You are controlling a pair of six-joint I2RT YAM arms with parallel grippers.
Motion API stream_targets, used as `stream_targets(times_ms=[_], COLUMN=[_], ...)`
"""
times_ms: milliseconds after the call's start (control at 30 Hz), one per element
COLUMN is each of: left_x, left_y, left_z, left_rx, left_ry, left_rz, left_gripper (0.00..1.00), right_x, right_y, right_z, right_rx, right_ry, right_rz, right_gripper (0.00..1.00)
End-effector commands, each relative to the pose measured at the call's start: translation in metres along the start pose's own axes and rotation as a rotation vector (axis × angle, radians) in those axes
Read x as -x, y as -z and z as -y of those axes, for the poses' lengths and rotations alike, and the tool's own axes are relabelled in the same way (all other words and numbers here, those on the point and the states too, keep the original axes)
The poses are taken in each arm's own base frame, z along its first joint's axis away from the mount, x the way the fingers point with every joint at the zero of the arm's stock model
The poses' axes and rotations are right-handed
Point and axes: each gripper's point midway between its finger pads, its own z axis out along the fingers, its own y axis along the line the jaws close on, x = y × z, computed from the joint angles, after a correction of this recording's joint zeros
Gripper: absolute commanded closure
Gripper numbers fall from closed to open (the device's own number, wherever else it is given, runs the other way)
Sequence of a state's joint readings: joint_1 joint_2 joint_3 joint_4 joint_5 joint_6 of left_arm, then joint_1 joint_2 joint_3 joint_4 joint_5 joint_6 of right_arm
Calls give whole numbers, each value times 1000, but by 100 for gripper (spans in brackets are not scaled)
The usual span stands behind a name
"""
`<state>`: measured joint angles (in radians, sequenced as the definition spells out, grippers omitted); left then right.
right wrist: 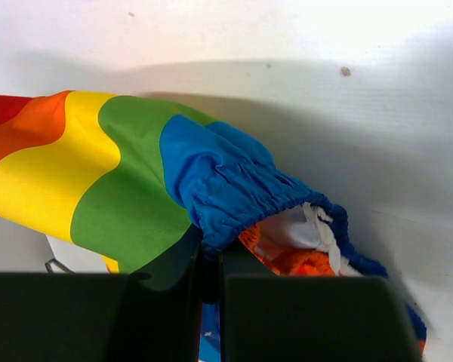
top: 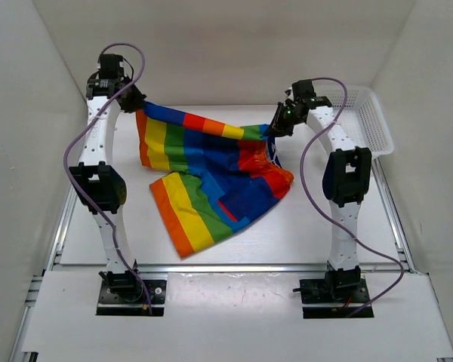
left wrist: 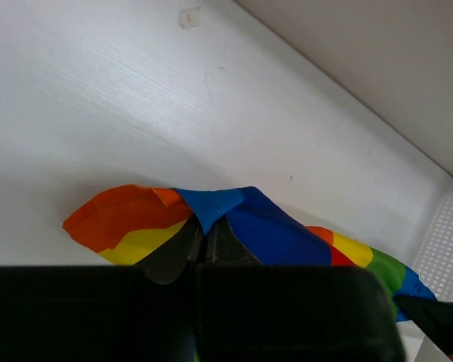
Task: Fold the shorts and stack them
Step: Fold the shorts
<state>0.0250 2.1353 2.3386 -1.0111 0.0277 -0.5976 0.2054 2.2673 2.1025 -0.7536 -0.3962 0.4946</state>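
Note:
Next, my left gripper will fold the blue corner back and down over the near orange hem [top: 175, 229] and release, since that hem lies flat below and back from the gripper.
The rainbow-striped shorts [top: 204, 170] hang stretched between my two grippers at the back of the table, and their lower part trails on the tabletop. My left gripper [top: 134, 100] is shut on a blue corner of the shorts [left wrist: 211, 207] at the far left. My right gripper [top: 278, 124] is shut on the blue elastic waistband [right wrist: 234, 192] at the far right, where a white drawstring [right wrist: 321, 230] and orange lining show.
A white mesh basket [top: 366, 121] stands at the back right, close to my right arm; its corner shows in the left wrist view [left wrist: 445, 241]. White walls enclose the table on the left, back and right.

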Motion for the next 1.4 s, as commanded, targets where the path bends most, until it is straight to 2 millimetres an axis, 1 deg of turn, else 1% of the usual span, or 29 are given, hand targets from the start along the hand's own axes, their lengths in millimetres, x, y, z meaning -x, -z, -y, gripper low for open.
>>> stream_targets(times_ms=[0, 33, 67, 133, 167, 233, 267, 300, 333, 367, 400, 433, 467, 500, 567, 600, 667, 733, 767, 800, 833, 867, 900, 967, 1067, 1133, 1200, 1267, 1367], left_x=[37, 23, 18, 1, -23, -56, -93, -105, -121, -159, -172, -187, -221, -233, -264, -284, -303, -329, -336, -342, -349, -354, -356, -351, -328, -312, -308, -306, -304], left_y=[60, 61, 89, 111, 132, 149, 139, 164, 168, 159, 175, 176, 169, 176, 178, 177, 179, 179, 178, 176, 174, 170, 168, 165, 170, 173, 170, 161, 149], left_z=[19, 20, 28, 28, 21, 21, 3, 0, -6, -21, -27, -33, -50, -56, -65, -76, -83, -93, -98, -100, -108, -110, -112, -111, -100, -92, -92, -91, -82], left_rx=[-96, -100, -139, -149, -145, -173, -128, -153, -152, -117, -135, -132, -87, -95, -84, -61, -51, -26, -14, -11, 7, 23, 31, 52, 40, 30, 44, 59, 62], left_ry=[-34, -41, -50, -59, -69, -72, -55, -50, -42, -29, -23, -17, -10, -3, -9, 14, 24, 35, 26, 27, 16, 5, -9, -35, -60, -62, -65, -78, -87], left_rz=[116, 81, 84, 63, 31, -15, -98, -84, -101, -180, -173, -191, -259, -263, -322, -356, -390, -449, -465, -479, -495, -528, -538, -531, -464, -411, -397, -394, -391], left_gripper=[90, 90, 90, 90, 90, 90, 90, 90, 90, 90, 90, 90, 90, 90, 90, 90, 90, 90, 87, 76, 62, 32, 21, 10, 9, 15, 22, 24, 29], right_x=[25, 20, 19, 7, 0, -19, -28, -34, -43, -65, -73, -82, -98, -107, -118, -131, -143, -170, -175, -191, -196, -198, -197, -198, -182, -171, -166, -159, -159], right_y=[33, 39, 45, 59, 63, 75, 78, 89, 91, 86, 98, 101, 108, 111, 119, 127, 142, 142, 147, 145, 142, 141, 138, 136, 148, 160, 169, 166, 151], right_z=[-14, -16, -14, -16, -17, -8, -6, -6, -3, 14, 13, 20, 31, 36, 47, 60, 70, 93, 104, 122, 129, 132, 133, 134, 130, 132, 121, 105, 89], right_rx=[49, 56, 60, 57, 63, 47, 42, 34, 28, -9, -13, -43, -66, -85, -117, -154, -200, -262, -319, -371, -388, -399, -394, -399, -422, -471, -479, -457, -447], right_ry=[33, 32, 34, 41, 37, 33, 26, 42, 35, 19, 36, 30, 22, 17, 14, -5, -6, -38, -49, -94, -109, -116, -123, -145, -131, -104, -54, -9, 35], right_rz=[71, 64, 67, 61, 50, 30, 19, 30, 18, -27, -14, -14, -23, -25, -16, -16, -1, -36, -13, -36, -44, -35, -21, -26, 50, 117, 170, 186, 152], right_gripper=[100, 100, 100, 100, 100, 100, 100, 100, 100, 100, 100, 100, 100, 100, 100, 100, 100, 99, 94, 83, 70, 42, 31, 23, 23, 25, 30, 32, 46])
